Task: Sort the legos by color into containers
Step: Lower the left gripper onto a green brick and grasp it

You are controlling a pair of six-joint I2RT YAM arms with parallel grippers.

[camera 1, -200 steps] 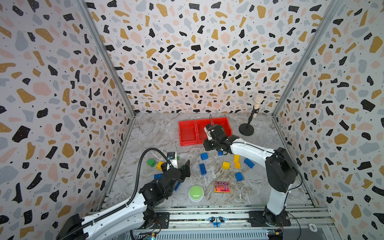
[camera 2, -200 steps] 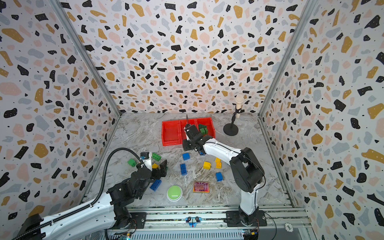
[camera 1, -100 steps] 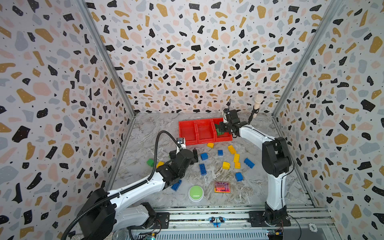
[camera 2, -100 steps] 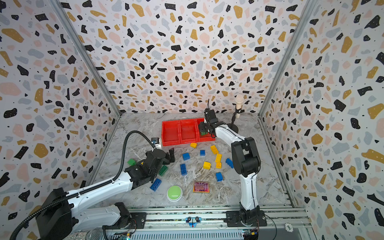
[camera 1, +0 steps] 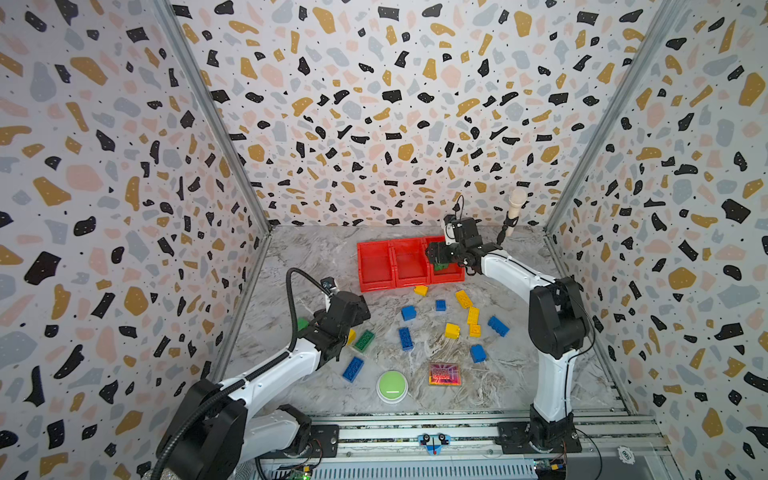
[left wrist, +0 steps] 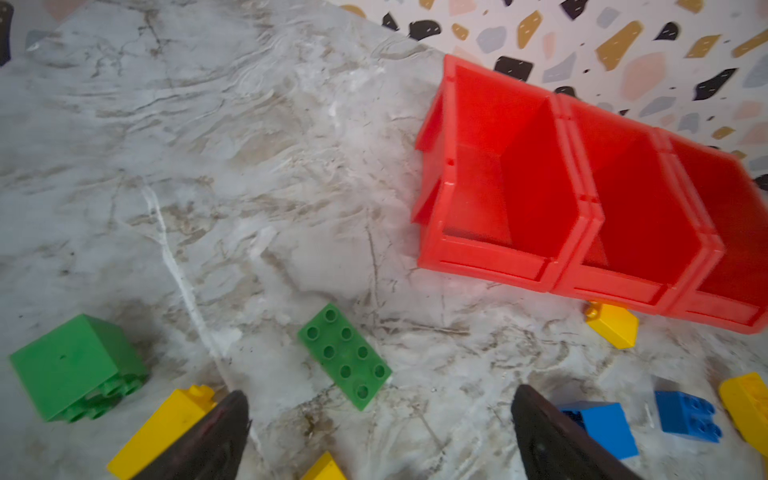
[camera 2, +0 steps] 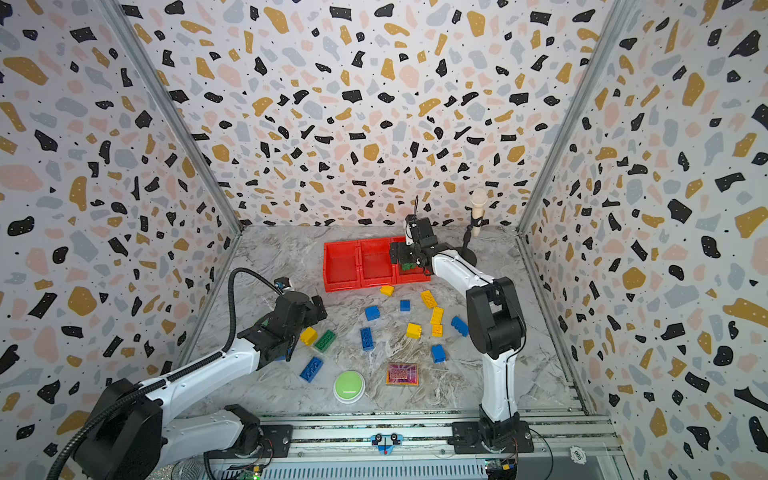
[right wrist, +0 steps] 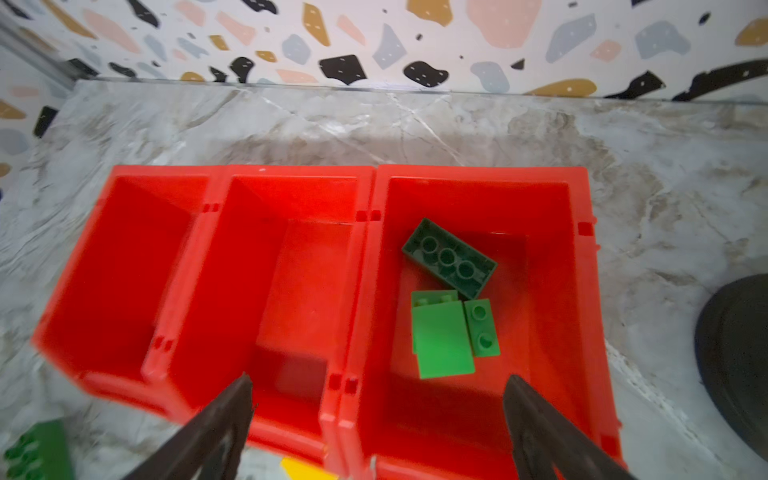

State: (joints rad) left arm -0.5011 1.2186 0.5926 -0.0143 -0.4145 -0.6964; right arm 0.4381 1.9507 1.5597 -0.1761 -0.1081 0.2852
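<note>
The oblong green brick [left wrist: 345, 355] lies slanted between my left gripper's open fingers, so they will turn to face its long sides and come down onto it next.
Three joined red containers [camera 1: 376, 266] [camera 2: 340, 268] [left wrist: 494, 257] [right wrist: 291, 270] stand at the back of the table. My right gripper [camera 1: 437, 258] [right wrist: 378, 380] hovers open over the rightmost one, nothing between its fingers. Three green legos [right wrist: 441, 338] lie inside that bin; the other two bins look bare. My left gripper [camera 1: 360, 311] [left wrist: 380, 395] is open above the table's left, over an oblong green brick [camera 1: 365, 340] [left wrist: 345, 355]. A green cube [left wrist: 77, 365] and a yellow brick [left wrist: 162, 432] lie beside it. Several blue legos [camera 1: 405, 337] and yellow legos [camera 1: 463, 298] are scattered mid-table.
A round green button [camera 1: 392, 387] and a shiny pink-orange card [camera 1: 444, 373] lie near the front edge. A microphone stand [camera 1: 513, 216] rises at the back right, its black base [right wrist: 735, 353] close to the right bin. Speckled walls enclose three sides.
My right gripper went from the bins' front up over the rightmost bin and opened, and a green brick now lies in the bin. My left arm reached further toward the back.
</note>
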